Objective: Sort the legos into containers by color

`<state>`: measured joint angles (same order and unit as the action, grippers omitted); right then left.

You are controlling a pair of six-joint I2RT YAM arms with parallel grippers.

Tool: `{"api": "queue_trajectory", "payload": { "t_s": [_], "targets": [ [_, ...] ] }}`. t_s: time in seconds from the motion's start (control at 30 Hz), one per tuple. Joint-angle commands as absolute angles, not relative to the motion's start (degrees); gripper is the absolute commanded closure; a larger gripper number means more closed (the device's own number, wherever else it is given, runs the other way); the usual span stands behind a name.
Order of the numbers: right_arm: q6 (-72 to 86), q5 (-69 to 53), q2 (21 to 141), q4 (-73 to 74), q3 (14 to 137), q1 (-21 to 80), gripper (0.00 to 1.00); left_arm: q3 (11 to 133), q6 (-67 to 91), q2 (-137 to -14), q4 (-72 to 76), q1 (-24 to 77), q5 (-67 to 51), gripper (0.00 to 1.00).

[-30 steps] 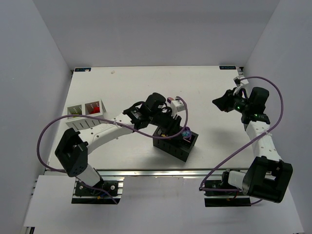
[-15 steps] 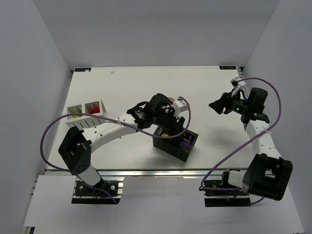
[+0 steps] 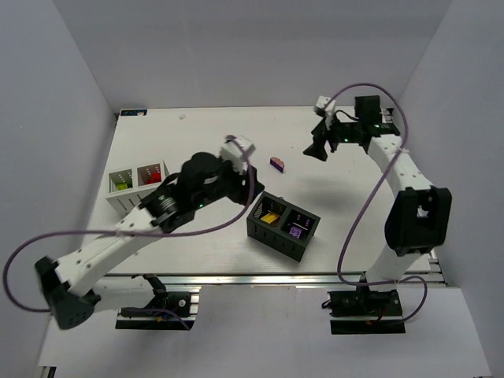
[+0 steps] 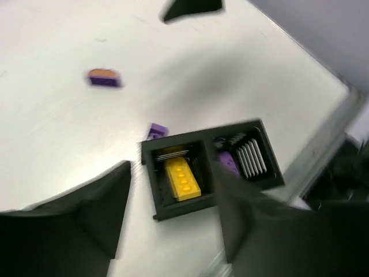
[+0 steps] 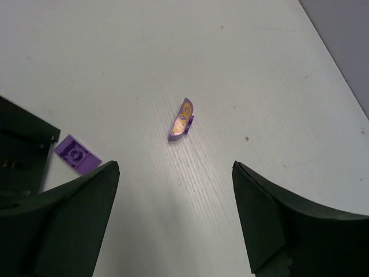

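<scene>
My right gripper moves down and to its left in the top view next, and lowers its open fingers around the orange-topped purple lego [image 3: 277, 164] [image 5: 181, 120].
The black box [image 3: 302, 248] stands mid-table with a yellow lego [image 4: 183, 179] in its left cell and a purple lego [image 4: 228, 162] in its right cell. My left gripper [image 4: 172, 173] hovers open and empty above it, drawn back to the box's left [image 3: 239, 181]. A purple lego with an orange top [image 5: 183, 120] lies on the table [image 3: 277, 163], just ahead of my open, empty right gripper [image 5: 176, 167] [image 3: 317, 148]. A flat purple lego [image 5: 76, 154] lies by the box's far corner [image 4: 155, 131]. The white box [image 3: 126, 199] at the left holds green [image 3: 120, 185] and red [image 3: 150, 176] legos.
Grey walls close in the table on the left, back and right. The table's near edge has a metal rail [image 3: 236, 276] with both arm bases in front of it. The right gripper shows as a dark shape [image 4: 193, 7] at the top of the left wrist view.
The left gripper opened, left its purple lego in the black box's right cell, and drew back left. The right arm swung to the back centre and its gripper opened wide.
</scene>
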<state>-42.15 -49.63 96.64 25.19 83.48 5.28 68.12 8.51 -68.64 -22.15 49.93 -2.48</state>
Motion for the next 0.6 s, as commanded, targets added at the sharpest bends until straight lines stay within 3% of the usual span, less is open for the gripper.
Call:
{"api": "queue_trajectory", "payload": {
  "t_s": [0.0,0.13,0.33,0.57],
  "targets": [
    [-46.3,-38.8,101.9,31.6,91.2,9.4,0.15,62.0,15.4,-61.8,-23.9,48.8,18.5,0.25],
    [-38.5,-31.9,109.0,31.9,99.8,11.0,0.13,58.3,23.6,-58.1,-26.5,47.6,28.3,0.08],
    [-28.3,-24.9,117.1,34.7,111.6,13.5,0.17,66.0,29.7,-61.7,-34.1,46.2,34.6,0.03],
    [-20.0,-16.8,120.9,36.2,114.5,18.9,0.18,74.2,33.0,-66.6,-39.8,45.2,29.9,0.02]
  ]
}}
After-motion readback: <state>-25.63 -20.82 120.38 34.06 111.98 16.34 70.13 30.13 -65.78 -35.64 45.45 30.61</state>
